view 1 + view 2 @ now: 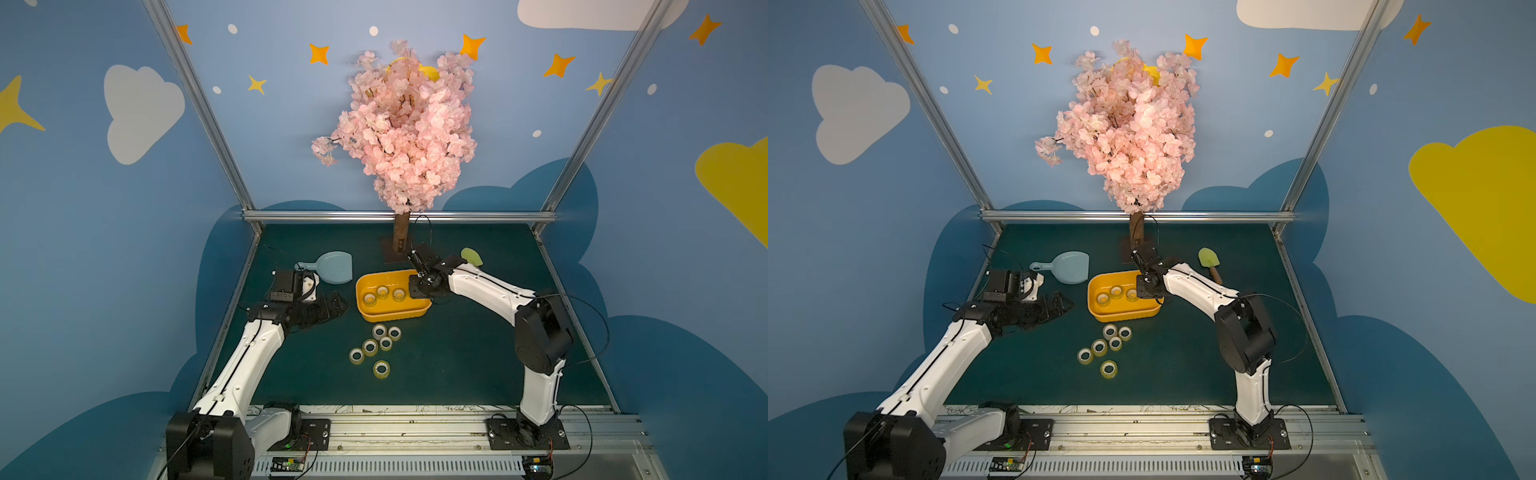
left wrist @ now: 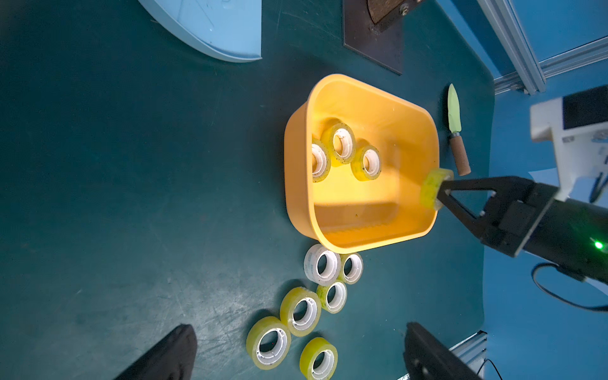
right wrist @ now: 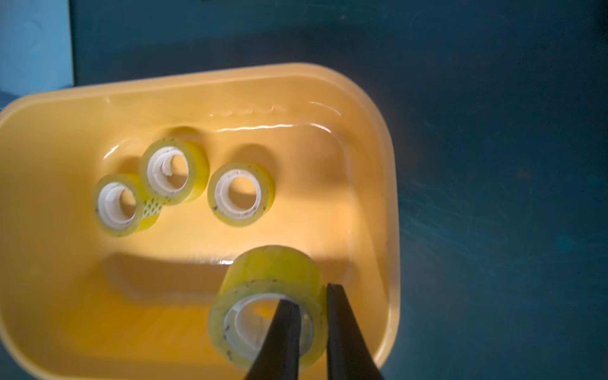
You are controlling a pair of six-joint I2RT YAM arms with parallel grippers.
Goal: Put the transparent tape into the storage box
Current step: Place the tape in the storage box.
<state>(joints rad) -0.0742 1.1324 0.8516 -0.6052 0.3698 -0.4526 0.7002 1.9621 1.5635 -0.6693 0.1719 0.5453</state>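
Note:
My right gripper holds my tape and next needs to reach outward, lower it and release it. The bare bottom of the box is below and outward there, beside the closest roll inside.
The storage box (image 1: pixel 390 314) is an orange-yellow tub on the green mat, also in the left wrist view (image 2: pixel 296 164) and right wrist view (image 3: pixel 49 296). Three rolls of transparent tape (image 1: pixel 382 293) lie inside at its left end. My right gripper (image 3: pixel 311 294) is shut on another tape roll (image 3: pixel 273 273), one finger through the core and one outside, hanging over the box's right end (image 2: pixel 432 187). Several loose rolls (image 1: pixel 376 347) lie on the mat in front of the box. My left gripper (image 1: pixel 337 306) rests open left of the box, holding nothing.
A pale blue dustpan (image 1: pixel 332 268) lies behind the left gripper. A green trowel with a wooden handle (image 1: pixel 1207 259) lies right of the box. The blossom tree's trunk and base plate (image 1: pixel 401 243) stand just behind the box.

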